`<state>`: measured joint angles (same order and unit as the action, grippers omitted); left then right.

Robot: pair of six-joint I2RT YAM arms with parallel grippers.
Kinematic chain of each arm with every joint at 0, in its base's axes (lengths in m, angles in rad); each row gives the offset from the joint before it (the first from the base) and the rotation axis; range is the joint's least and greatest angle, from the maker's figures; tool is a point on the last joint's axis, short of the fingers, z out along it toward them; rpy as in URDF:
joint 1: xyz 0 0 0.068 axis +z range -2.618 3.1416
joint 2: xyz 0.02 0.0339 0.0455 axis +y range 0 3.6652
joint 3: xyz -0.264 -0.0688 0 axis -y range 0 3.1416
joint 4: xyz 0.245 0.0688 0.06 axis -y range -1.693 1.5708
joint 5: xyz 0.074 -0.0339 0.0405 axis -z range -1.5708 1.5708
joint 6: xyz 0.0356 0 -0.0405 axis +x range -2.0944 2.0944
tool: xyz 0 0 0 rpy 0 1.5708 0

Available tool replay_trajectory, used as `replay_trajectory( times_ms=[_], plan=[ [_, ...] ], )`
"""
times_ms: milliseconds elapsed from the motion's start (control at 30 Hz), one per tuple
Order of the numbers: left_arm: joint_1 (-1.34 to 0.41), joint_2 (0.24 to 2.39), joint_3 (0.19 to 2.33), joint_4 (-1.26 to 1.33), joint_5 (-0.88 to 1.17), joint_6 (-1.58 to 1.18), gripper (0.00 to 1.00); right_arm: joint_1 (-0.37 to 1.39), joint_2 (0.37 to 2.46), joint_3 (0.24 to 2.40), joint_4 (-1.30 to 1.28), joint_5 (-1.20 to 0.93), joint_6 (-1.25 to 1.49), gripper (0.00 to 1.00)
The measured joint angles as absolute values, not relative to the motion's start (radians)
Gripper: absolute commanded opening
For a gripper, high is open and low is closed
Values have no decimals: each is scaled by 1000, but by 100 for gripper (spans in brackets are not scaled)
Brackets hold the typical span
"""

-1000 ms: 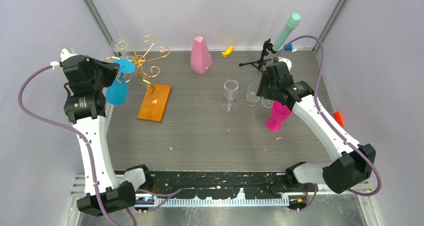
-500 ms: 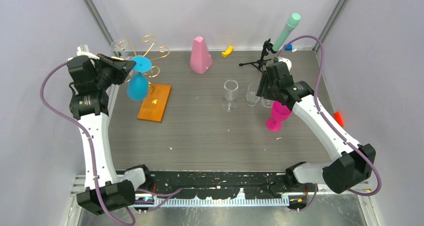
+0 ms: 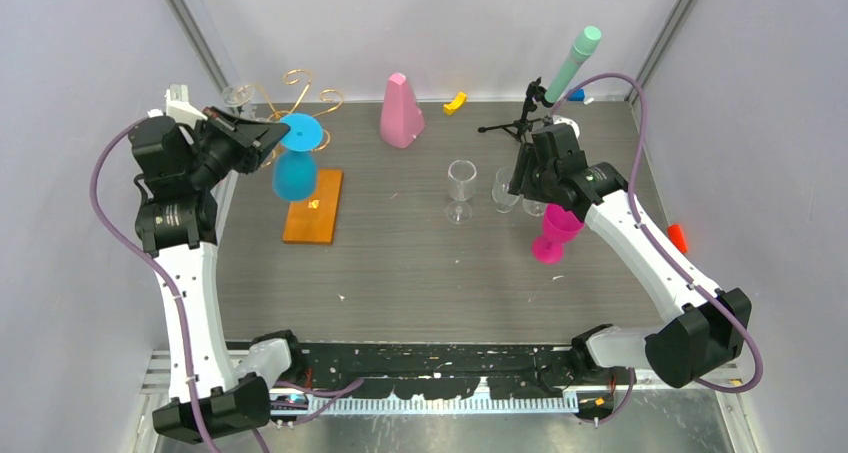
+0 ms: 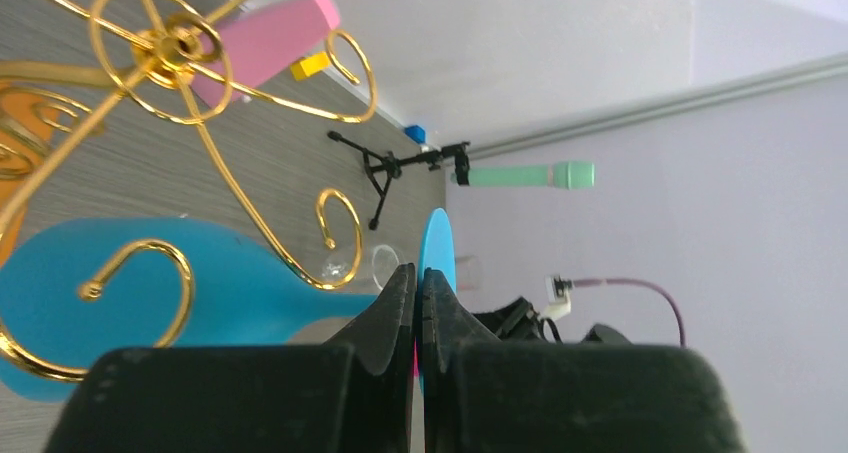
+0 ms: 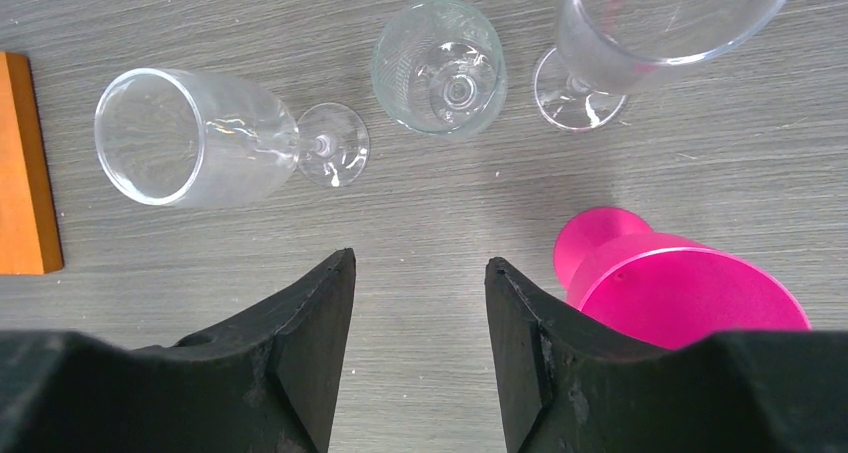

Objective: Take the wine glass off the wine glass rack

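Observation:
My left gripper holds the blue wine glass by its foot, so my right gripper will next rise open, turn sideways and reach across onto the bowl's rim.
A blue wine glass hangs foot-up above the wooden base of the wine glass rack, whose gold wire arms curl just behind it. My left gripper is shut on the edge of the glass's round foot. In the left wrist view the blue bowl lies behind gold curls of the rack; whether it touches a wire I cannot tell. A clear glass hangs at the rack's far left. Over the table at the right, my right gripper stands open and holds nothing.
A pink glass stands just below the right gripper, with three clear glasses nearby. A pink cone, a yellow piece and a black tripod with a mint tube stand along the back.
My left arm has swung right and carried the blue glass from the rack's left side to above the wooden base. The right arm has stayed in place, jaws barely wider.

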<state>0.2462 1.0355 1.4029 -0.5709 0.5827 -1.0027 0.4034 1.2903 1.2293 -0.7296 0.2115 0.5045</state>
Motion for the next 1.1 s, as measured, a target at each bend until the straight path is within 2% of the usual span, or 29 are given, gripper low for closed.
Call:
replay_trajectory(
  times_ms=[267, 467, 567, 733, 933, 1100],
  plan=[
    [207, 1020, 1408, -568, 717, -1000, 0, 403, 1295, 1230, -721, 136, 519, 61],
    [176, 1022, 1369, -337, 880, -1153, 0, 402, 1300, 1206, -611, -65, 554, 80],
    [161, 1040, 1318, -139, 933, -1287, 0, 403, 1294, 1140, -454, -217, 617, 88],
    [100, 1107, 1283, 97, 946, -1467, 0, 433, 1269, 991, -70, -402, 840, 94],
    [7, 1157, 1282, 283, 931, -1621, 0, 486, 1268, 915, 372, -463, 1087, 96],
    [-30, 1159, 1268, 394, 881, -1721, 0, 527, 1271, 915, 620, -458, 1198, 96]
  ],
)
